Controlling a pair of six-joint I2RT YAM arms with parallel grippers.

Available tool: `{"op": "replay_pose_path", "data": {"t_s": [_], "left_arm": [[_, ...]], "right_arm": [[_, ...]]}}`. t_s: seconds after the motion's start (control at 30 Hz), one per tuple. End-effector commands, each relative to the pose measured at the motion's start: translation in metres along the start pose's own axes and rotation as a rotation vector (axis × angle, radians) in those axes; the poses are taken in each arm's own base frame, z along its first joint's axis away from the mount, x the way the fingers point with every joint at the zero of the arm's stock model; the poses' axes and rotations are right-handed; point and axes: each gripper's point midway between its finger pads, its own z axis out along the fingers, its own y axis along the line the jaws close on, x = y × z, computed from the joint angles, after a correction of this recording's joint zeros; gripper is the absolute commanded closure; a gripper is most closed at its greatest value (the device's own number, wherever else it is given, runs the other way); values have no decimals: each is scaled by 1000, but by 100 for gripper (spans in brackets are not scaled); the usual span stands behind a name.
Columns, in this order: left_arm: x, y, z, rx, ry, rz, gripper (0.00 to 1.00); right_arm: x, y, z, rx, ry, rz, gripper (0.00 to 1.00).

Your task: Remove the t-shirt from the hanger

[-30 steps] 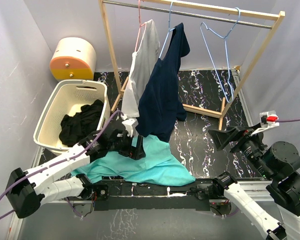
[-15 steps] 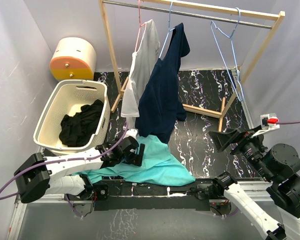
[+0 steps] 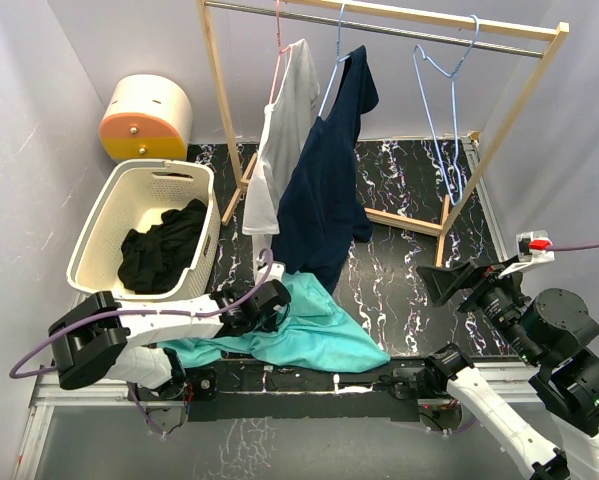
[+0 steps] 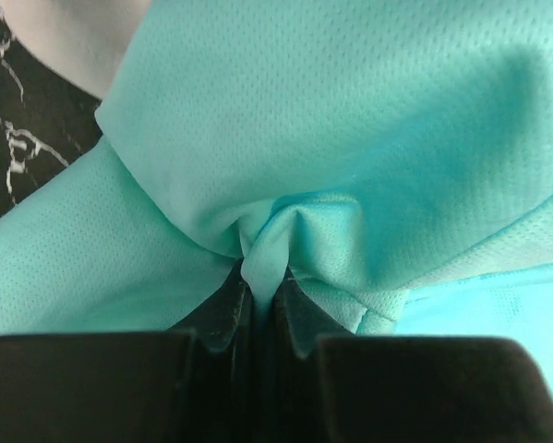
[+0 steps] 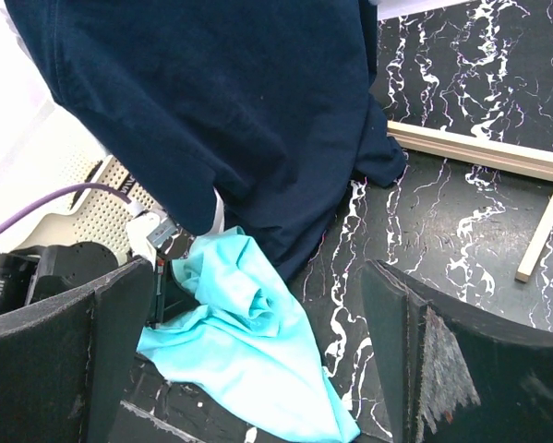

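I will next lift with my left gripper, then lower the teal t-shirt and release it into the basket already holding clothes, which stands to the gripper's left in the top view.
A teal t-shirt lies crumpled on the black marbled floor, off any hanger. My left gripper is low at its left edge and shut on a pinched fold of the teal fabric. On the rail a navy t-shirt hangs from a light blue hanger, with a white t-shirt on a pink hanger beside it. At the right my right gripper is raised and open, holding nothing. Its wrist view looks down on the navy t-shirt and the teal t-shirt.
An empty blue hanger hangs at the right of the wooden rack. A cream laundry basket with black clothes stands at the left. Behind it sits a yellow and orange round container. Grey walls close both sides.
My left gripper dropped onto the teal t-shirt and went from open to shut on a fold of it. The empty blue hanger swung sideways. The right arm barely moved.
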Motion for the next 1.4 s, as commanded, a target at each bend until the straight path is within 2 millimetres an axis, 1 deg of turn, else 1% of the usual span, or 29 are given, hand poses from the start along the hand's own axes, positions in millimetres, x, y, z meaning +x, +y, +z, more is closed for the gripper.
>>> {"op": "replay_pose_path", "data": {"t_s": [0.0,0.07,0.17,0.3,0.4,0.53,0.63,0.7,0.73,0.77,0.83,0.87,0.9,0.97,1.0,1.07,1.13,1.17,1.27,1.37], "left_arm": [[14,19,-25,-65,79,-17,100],[-8,22,-47,-82,22,-33,100],[-47,32,-87,-116,-89,-59,100],[-104,48,-149,-145,-270,-94,100],[-148,62,-197,-192,-402,-82,100],[-195,75,-241,-302,-517,-18,100],[-232,76,-265,-350,-582,20,100],[-257,72,-269,-341,-598,36,100],[-268,72,-267,-328,-593,34,100],[-277,71,-260,-298,-569,36,100],[-292,77,-241,-243,-508,11,100],[-298,87,-232,-234,-476,-14,100],[-304,100,-227,-244,-461,-50,100],[-317,127,-226,-262,-466,-127,100],[-325,146,-233,-267,-496,-186,100],[-337,175,-251,-284,-556,-272,100],[-348,199,-273,-303,-616,-343,100],[-353,208,-278,-315,-631,-366,100],[-373,221,-297,-344,-701,-389,100],[-388,232,-313,-388,-740,-407,100]], "right_arm": [[-12,2,-2,-3,-56,15,2],[-12,1,-3,-2,-58,14,2],[-12,1,-4,0,-59,15,2],[-9,2,-1,-11,-51,21,2],[-6,6,2,-28,-34,22,1],[-5,9,6,-37,-14,16,2],[-3,11,10,-46,-1,10,2],[-3,13,12,-56,6,10,2],[-2,14,13,-60,11,10,2],[-1,15,14,-66,17,10,2],[1,17,17,-73,28,9,2],[2,17,18,-73,31,8,2],[3,17,19,-72,36,8,2],[4,16,20,-70,40,2,2],[4,16,21,-68,41,1,2],[6,15,23,-63,46,-3,1],[9,14,26,-59,57,-8,2],[11,13,28,-57,62,-8,2],[16,14,34,-66,78,-12,2],[21,15,39,-74,95,-17,2]]}}
